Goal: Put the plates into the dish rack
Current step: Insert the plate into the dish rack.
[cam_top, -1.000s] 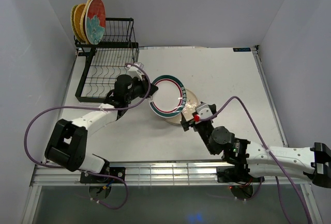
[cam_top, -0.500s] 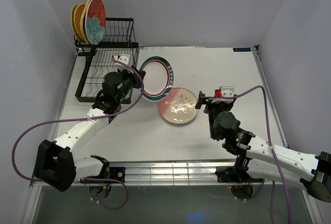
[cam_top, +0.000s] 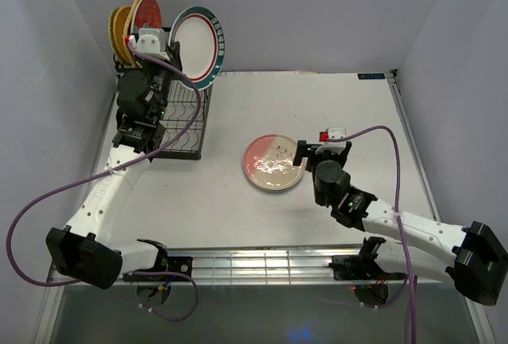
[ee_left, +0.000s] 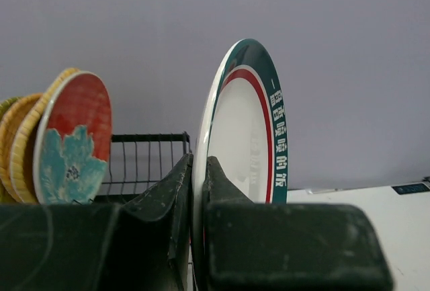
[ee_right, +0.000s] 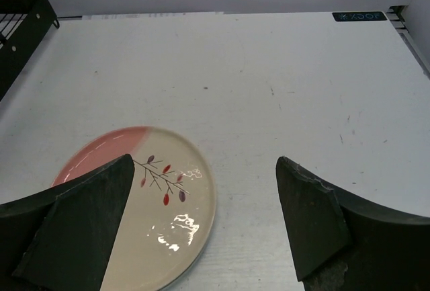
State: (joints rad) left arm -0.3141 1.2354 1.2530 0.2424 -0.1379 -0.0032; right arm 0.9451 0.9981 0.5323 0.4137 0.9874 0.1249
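My left gripper next turns toward the rear-level wires (ee_left: 131, 163) beside the red plate (cam_top: 166, 31), since they stand empty, moves outward and down, and releases the white plate.
My left gripper (cam_top: 170, 59) (ee_left: 199, 164) is shut on the lower rim of a white plate with green and red rim rings (cam_top: 198, 46) (ee_left: 248, 136). It holds the plate upright, high over the black wire dish rack (cam_top: 163, 121). In the rack's raised rear tier (ee_left: 144, 163) stand yellow woven plates (cam_top: 119, 30) (ee_left: 17, 136) and a red plate with a teal flower (cam_top: 148, 12) (ee_left: 70, 140). A pink-and-white plate (cam_top: 274, 163) (ee_right: 171, 203) lies flat on the table. Beside its right edge my right gripper (cam_top: 321, 152) (ee_right: 205, 163) is open, its left finger over the plate.
The white table (cam_top: 349, 114) runs to a back wall and side walls. The rack's lower tray of slot wires (cam_top: 178, 133) lies under my left arm. Purple cables loop from both arms. A corner of the rack (ee_right: 23, 19) shows at the far left.
My left arm has carried the green-rimmed plate from the table's middle up and left to above the rack. My right gripper has stayed open and shifted beside the pink-and-white plate's right edge.
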